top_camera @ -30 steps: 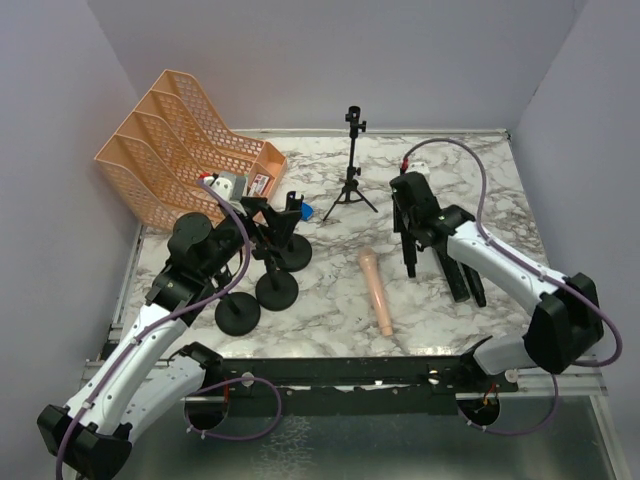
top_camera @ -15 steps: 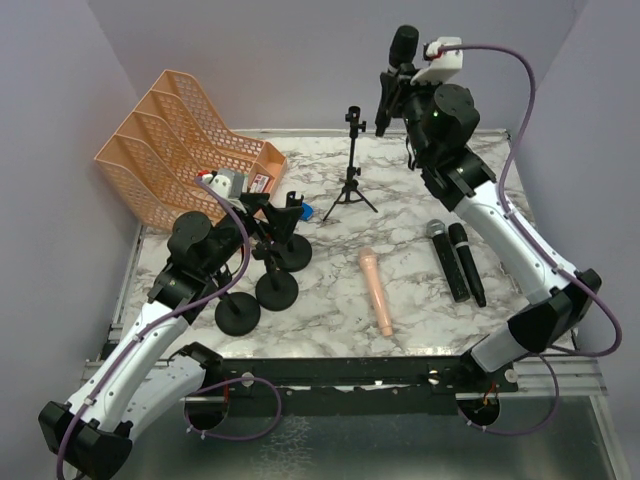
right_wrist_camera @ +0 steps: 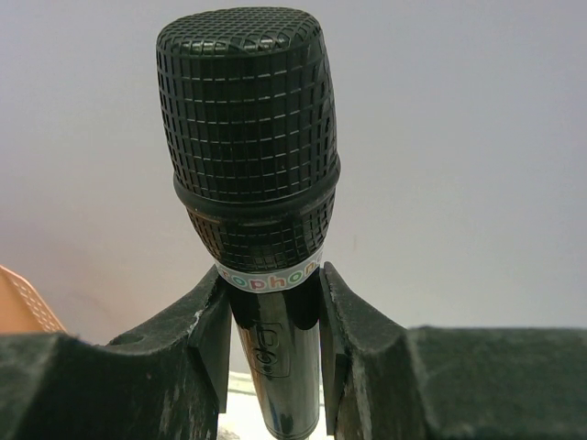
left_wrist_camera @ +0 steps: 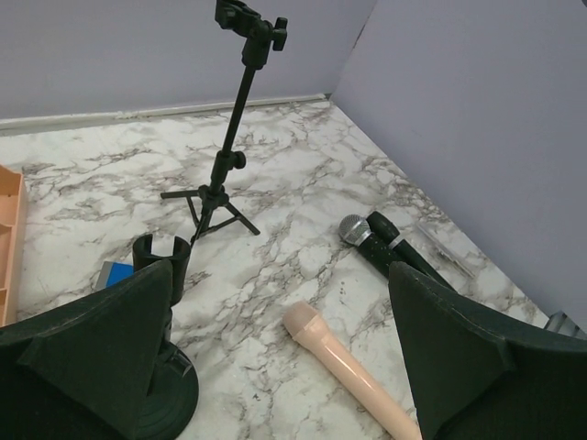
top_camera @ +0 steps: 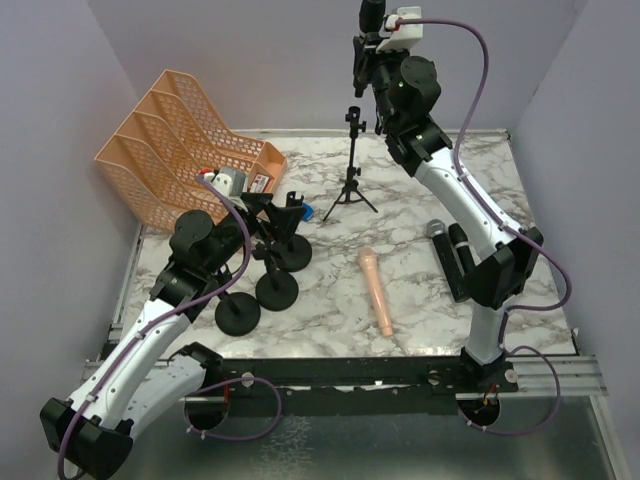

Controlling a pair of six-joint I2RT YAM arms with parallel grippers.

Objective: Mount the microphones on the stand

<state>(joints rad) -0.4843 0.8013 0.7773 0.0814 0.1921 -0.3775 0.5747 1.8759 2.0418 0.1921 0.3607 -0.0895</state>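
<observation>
The upright microphone in the robot's right gripper needs to go down next, free handle end first, into the clip on top of the black tripod stand and be released, because the clip is below.
My right gripper (top_camera: pixel 366 62) is raised high above the black tripod stand (top_camera: pixel 351 170) and is shut on a black microphone (top_camera: pixel 372 14), held upright with its head up. In the right wrist view its fingers (right_wrist_camera: pixel 206 339) clamp the handle just below the mesh head (right_wrist_camera: pixel 243 137). The pale pink microphone (top_camera: pixel 376 292) lies mid-table and shows in the left wrist view (left_wrist_camera: pixel 353 374). A silver-headed black microphone (top_camera: pixel 440 245) and an all-black one (top_camera: pixel 468 262) lie side by side on the right. My left gripper (top_camera: pixel 264 222) is open and empty over the round-base stands (top_camera: pixel 276 290).
An orange file organiser (top_camera: pixel 185 140) stands at the back left, with small items (top_camera: pixel 232 183) at its front. A small blue object (top_camera: pixel 305 212) lies near the stands. A round-base stand with a clip (left_wrist_camera: pixel 160 266) sits beside my left finger. Grey walls close in three sides.
My right arm lifted a black microphone off the table, raised it high, then swung left over the tripod stand. The left arm has not moved.
</observation>
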